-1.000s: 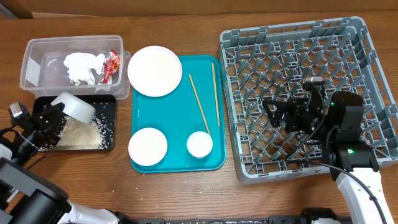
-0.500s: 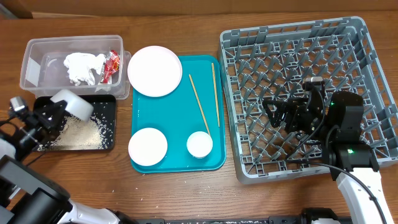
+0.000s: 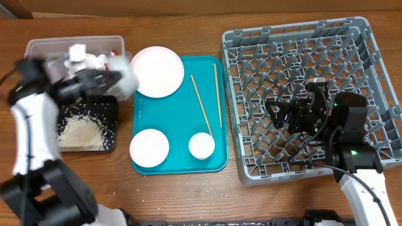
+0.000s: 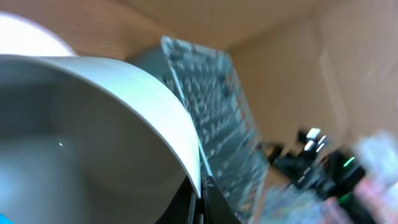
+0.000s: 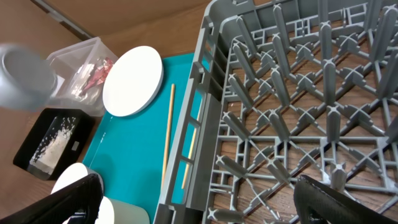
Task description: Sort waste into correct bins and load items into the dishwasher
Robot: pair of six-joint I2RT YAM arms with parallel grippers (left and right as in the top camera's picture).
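The left gripper swings past the large plate next, levels the bowl point(image 3: 125, 76) and brings it down into the teal tray's middle between the plates point(image 3: 157, 71) and chopsticks.
My left gripper point(image 3: 112, 80) is shut on the rim of a pale bowl point(image 3: 125, 76). It holds the bowl, blurred, above the right end of the clear tub point(image 3: 38, 53), beside the large white plate point(image 3: 157, 71). In the left wrist view the fingers point(image 4: 200, 202) pinch the bowl's rim point(image 4: 180, 124). The tissue point(image 3: 78, 52) lies in the tub; the red wrapper shows in the right wrist view point(image 5: 94, 73). Rice point(image 3: 80, 133) lies in the black tray point(image 3: 110, 110). My right gripper point(image 3: 279, 116) is open and empty over the grey dish rack point(image 3: 301, 56).
The teal tray point(image 3: 182, 119) holds a small bowl point(image 3: 149, 148), a white cup point(image 3: 201, 145) and two chopsticks point(image 3: 202, 102). The rack's upright pegs point(image 5: 298, 106) stand under the right gripper point(image 5: 211, 205). Bare wood lies in front of the trays.
My left arm has swung up and to the right from the black tray, carrying the bowl over the tub's right end. The right arm has not moved.
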